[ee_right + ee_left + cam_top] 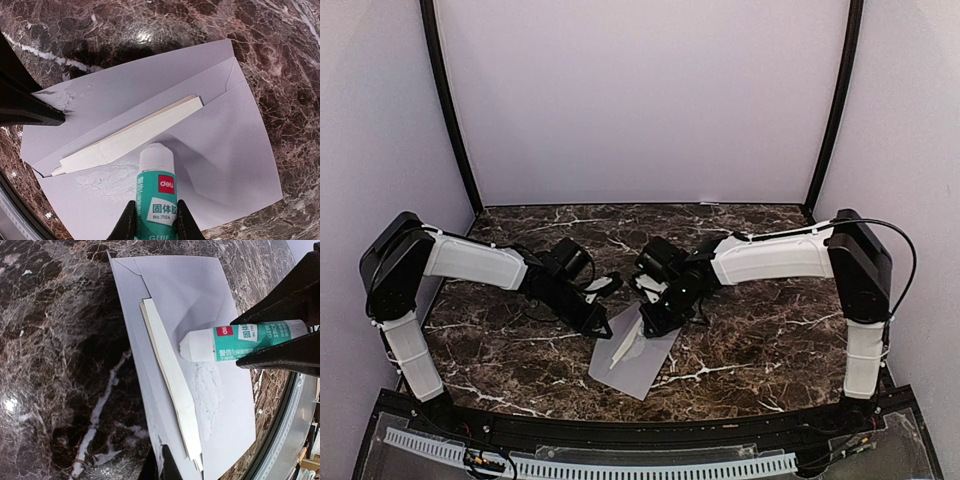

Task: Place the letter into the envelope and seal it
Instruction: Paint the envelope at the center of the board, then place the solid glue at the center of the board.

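The envelope's panel is coated with glue, so next my right gripper needs to move off the envelope (638, 362), to the right in the top view, and release the glue stick on bare marble.
The grey-lavender envelope (638, 362) lies flat on the marble table, flap open, and also shows in the left wrist view (200, 305) and the right wrist view (150, 85). The folded cream letter (167, 375) sits in its pocket, with a long strip showing (135, 135). My right gripper (153, 212) is shut on a green-and-white glue stick (156, 185), whose white tip rests on the pocket panel beside a white glue smear (107, 180). My left gripper (167, 465) pinches the envelope's edge at one end; its dark finger (35, 110) lies on that corner.
The dark marble table (770, 330) has a black rail (640, 432) along its near edge, close to the envelope. Pale walls with black posts (450, 110) enclose the back and sides. Both arms meet over the middle of the table.
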You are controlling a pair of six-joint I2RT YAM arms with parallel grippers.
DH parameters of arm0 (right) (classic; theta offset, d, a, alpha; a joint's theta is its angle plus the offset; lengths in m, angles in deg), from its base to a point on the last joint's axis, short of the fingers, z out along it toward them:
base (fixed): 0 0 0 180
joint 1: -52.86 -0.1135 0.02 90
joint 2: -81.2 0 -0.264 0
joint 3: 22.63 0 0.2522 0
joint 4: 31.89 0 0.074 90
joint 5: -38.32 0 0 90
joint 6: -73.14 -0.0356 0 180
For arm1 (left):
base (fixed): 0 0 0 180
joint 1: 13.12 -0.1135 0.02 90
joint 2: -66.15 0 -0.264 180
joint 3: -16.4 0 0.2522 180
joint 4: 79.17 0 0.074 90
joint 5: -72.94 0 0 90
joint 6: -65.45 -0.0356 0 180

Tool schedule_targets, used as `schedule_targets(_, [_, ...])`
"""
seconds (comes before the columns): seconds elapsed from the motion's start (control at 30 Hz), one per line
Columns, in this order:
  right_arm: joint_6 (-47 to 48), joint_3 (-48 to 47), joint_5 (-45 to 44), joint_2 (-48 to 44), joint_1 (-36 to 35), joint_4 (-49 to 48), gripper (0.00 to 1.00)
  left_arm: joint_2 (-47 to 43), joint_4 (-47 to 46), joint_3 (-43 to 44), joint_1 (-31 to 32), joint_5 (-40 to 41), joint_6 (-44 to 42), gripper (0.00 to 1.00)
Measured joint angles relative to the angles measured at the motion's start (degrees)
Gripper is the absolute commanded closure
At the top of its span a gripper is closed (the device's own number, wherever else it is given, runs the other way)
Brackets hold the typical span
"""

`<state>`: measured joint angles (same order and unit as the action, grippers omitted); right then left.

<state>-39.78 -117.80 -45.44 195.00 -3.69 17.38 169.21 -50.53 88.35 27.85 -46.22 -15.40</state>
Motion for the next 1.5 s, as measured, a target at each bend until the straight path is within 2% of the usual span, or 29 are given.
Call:
schedule_targets(0.4, [0.0, 0.0, -0.2, 0.1, 0.3, -0.4, 0.99, 0.0, 0.0, 0.0, 0.0, -0.2, 0.0, 0.97])
schedule_targets(0.47, [0.0, 0.0, 0.0, 0.1, 0.3, -0.5, 0.99, 0.0, 0.0, 0.0, 0.0, -0.1, 0.1, 0.90])
schedule_targets(0.57, [0.0, 0.3, 1.3, -0.1, 0.5, -1.4, 0.99, -0.4, 0.0, 0.0, 0.0, 0.2, 0.5, 0.68])
schedule_targets(0.67, [0.0, 1.0, 2.4, -1.3, 0.6, -2.1, 0.99, -2.4, -0.1, -0.4, -0.2, 1.2, 0.4, 0.50])
schedule_targets(0.8, [-0.8, 1.7, 2.6, -5.9, 0.6, -3.1, 0.99, -9.0, -1.8, -2.3, -1.7, 3.3, 1.4, 0.42])
schedule_targets(0.97, [-2.8, 5.7, 1.1, -16.0, 0.9, -7.2, 0.98, -17.8, -5.2, -4.2, -4.6, 6.5, 2.0, 0.40])
schedule_targets(1.13, [-4.4, 12.3, 0.9, -23.4, 1.3, -14.0, 0.98, -20.6, -7.3, -5.1, -4.8, 7.3, 2.0, 0.39])
schedule_targets(1.5, [-6.4, 19.7, 1.2, -24.1, 1.5, -22.5, 0.98, -18.4, -9.6, -6.6, -4.7, 2.8, 2.2, 0.38])
